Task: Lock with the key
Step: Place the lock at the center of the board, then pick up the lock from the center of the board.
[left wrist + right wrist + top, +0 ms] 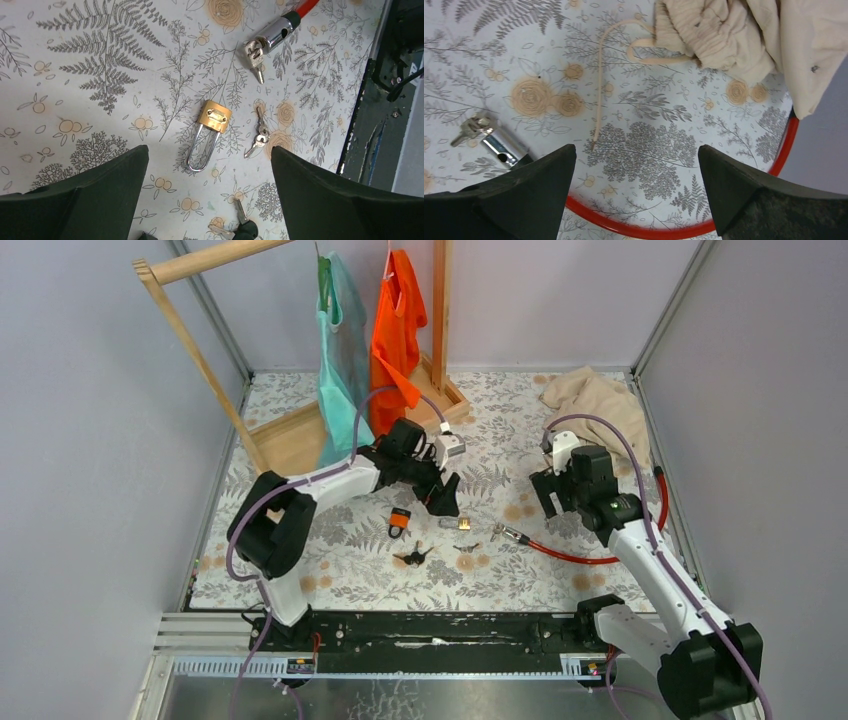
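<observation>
I will turn my left gripper, move it to the right in the top view and lower it around the cable lock's chrome end (514,535) (278,34), because that end lies at a slant to my fingers.
A brass padlock (216,116) with a long steel shackle lies flat on the floral table, also seen as the brass padlock (464,523) from above. A small silver key bunch (260,137) lies just in front of it. My left gripper (209,148) hovers open above the shackle end, touching nothing; from above the left gripper (445,500) is just behind the padlock. The red cable lock's chrome end (272,35) has a key (255,57) at its tip. My right gripper (636,147) is open and empty above the red cable (649,231).
An orange-and-black padlock (400,521) and black-headed keys (412,557) lie left of the brass one. A beige cloth (598,400) lies at the back right. A wooden rack (290,435) with a teal garment (343,360) and an orange shirt (396,335) stands at the back left.
</observation>
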Robot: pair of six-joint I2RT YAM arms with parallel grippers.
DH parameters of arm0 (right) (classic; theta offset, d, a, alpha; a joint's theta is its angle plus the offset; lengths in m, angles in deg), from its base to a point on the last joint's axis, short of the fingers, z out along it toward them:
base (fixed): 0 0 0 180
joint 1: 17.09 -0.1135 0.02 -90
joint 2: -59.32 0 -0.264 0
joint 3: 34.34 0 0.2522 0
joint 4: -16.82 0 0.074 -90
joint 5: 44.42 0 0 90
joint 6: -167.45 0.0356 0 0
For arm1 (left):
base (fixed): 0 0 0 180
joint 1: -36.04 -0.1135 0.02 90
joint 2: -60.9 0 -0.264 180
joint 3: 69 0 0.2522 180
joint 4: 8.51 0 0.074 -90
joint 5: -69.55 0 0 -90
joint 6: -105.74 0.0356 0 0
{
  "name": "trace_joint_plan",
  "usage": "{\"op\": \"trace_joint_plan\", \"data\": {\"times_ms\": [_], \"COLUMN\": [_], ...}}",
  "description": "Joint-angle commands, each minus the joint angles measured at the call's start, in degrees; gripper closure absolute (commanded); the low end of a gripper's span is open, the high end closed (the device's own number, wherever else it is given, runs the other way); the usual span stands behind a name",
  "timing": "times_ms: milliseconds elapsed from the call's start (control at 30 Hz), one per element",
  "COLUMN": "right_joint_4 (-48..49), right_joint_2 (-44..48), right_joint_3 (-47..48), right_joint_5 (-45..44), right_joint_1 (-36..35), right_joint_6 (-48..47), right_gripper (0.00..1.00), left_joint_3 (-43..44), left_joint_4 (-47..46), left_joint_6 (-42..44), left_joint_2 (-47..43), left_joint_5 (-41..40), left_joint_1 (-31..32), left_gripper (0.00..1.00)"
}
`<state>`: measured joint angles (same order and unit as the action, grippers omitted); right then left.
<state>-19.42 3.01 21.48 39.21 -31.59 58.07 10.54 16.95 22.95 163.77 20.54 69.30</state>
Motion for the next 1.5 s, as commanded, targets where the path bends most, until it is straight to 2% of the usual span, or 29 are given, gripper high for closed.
{"op": "trace_joint_plan", "data": {"times_ms": [0,200,367,533,767,933,1100,1300,1467], "right_joint_4": [-0.1,0.0,1.3,0.8,-4.8,-9.3,-13.5,-13.8,-14.8], "right_joint_2": [-0.5,-2.9,-7.5,-17.4,-31.8,-38.6,-45.3,-47.0,-47.9], "right_joint_3": [1.3,3.1,6.0,11.6,21.0,25.8,29.7,28.7,28.2], "right_joint_5": [-4.9,-6.7,-3.1,1.6,7.7,10.3,12.1,12.0,13.5], "right_joint_1": [1.7,5.8,16.6,27.4,39.3,44.2,46.9,49.0,51.8], "right_joint_6": [-0.8,-2.4,-5.8,-8.6,-12.0,-14.2,-16.2,-17.8,-19.1], "right_gripper": [0.01,0.01,0.01,0.00,0.08,0.15,0.20,0.25,0.28], "left_joint_3": [-1.5,-2.9,-3.1,-3.2,-3.0,-2.8,-0.6,0.6,1.9], "left_joint_4": [-2.0,-2.0,-1.9,-1.8,-1.9,-1.2,2.3,3.4,4.5], "left_joint_6": [3.9,8.3,12.4,15.5,16.8,21.0,22.8,23.9,24.2], "left_joint_2": [-3.3,-7.8,-11.0,-13.8,-15.3,-15.6,-13.9,-13.5,-12.6], "left_joint_5": [-3.4,-8.6,-15.0,-19.6,-21.3,-21.7,-22.1,-21.9,-22.1], "left_joint_1": [2.8,8.3,11.8,13.5,14.7,16.2,18.3,20.5,22.2], "left_gripper": [0.00,0.00,0.00,0.00,0.00,0.00,0.07,0.16,0.20]}}
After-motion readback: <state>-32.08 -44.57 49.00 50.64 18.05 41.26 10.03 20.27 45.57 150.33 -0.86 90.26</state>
